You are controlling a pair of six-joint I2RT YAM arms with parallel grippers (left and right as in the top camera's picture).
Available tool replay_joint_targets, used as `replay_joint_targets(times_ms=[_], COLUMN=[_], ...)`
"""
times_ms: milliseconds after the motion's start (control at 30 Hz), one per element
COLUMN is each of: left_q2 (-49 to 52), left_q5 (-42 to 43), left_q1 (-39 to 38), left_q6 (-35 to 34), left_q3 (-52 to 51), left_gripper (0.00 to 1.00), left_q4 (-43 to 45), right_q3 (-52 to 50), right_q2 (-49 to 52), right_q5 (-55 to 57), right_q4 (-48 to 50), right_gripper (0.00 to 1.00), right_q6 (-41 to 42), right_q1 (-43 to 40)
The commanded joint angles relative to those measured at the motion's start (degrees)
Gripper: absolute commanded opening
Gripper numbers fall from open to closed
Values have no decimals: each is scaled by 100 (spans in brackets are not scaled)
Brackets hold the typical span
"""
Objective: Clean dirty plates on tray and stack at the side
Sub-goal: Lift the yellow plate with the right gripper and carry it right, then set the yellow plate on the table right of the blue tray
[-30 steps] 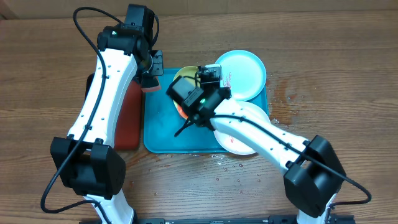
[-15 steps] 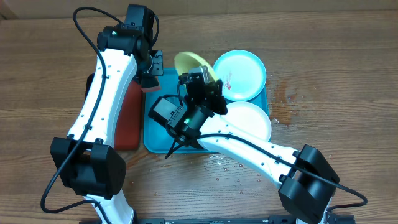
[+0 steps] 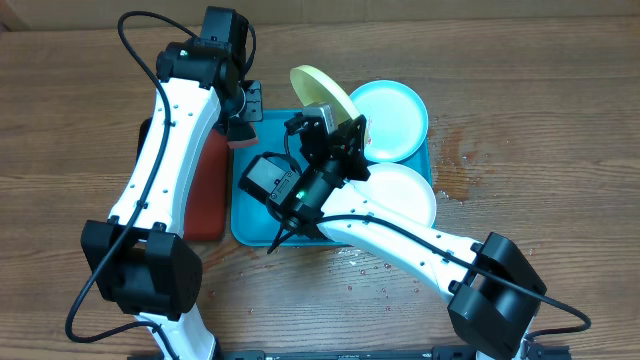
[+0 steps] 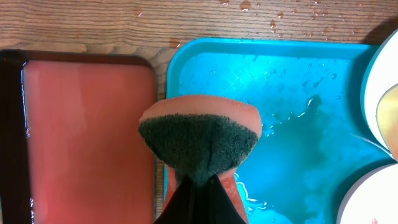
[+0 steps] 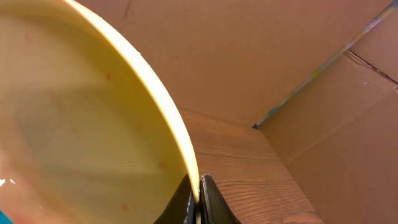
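Observation:
Next, my right gripper swings to the right in the overhead view, tilting the plate flat and down beside the cyan tray, where the table has room.
My right gripper is shut on the rim of the lime-green plate, holding it tilted on edge above the back of the cyan tray. In the right wrist view the fingertips pinch that rim, and the plate shows faint orange specks. The cyan-rimmed plate, with a red smear near its left edge, and the white plate lie on the tray's right half. My left gripper is shut on an orange sponge with a dark green pad, hovering over the tray's left rim.
A red tray with a dark rim lies left of the cyan tray, also visible in the left wrist view. Water films the cyan tray floor, and drops speckle the wooden table. Cardboard walls stand behind the table.
My right gripper has raised the lime-green plate off the tray, tipped it up on edge and carried it toward the back. The left arm and sponge have not moved.

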Motion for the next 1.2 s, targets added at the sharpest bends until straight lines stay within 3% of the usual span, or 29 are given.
replay_joint_targets(times_ms=[0, 167, 400, 533, 700, 867, 1167], left_q2=[-7, -7, -7, -7, -7, -7, -7], left_q5=[68, 68, 68, 70, 70, 70, 70], left_q1=[57, 57, 57, 57, 57, 57, 57], left_q6=[116, 116, 116, 116, 116, 116, 118], left_q3=[107, 107, 107, 107, 107, 107, 107], left_gripper=[4, 4, 4, 4, 4, 4, 4], left_q4=[20, 20, -7, -31, -46, -46, -44], right_q3=[116, 114, 114, 114, 114, 114, 11], right_q2=[-74, -74, -120, -411, -1027, -1274, -1272], right_q5=[-129, -938, -3840, -4857, -6756, -8100, -8542], right_q4=[39, 39, -264, -245, 164, 42, -603], right_gripper=[4, 4, 4, 4, 4, 4, 4], right_q6=[33, 225, 157, 129, -850, -1051, -1204], right_q1=[26, 15, -529, -1071, -2092, -3506, -6033])
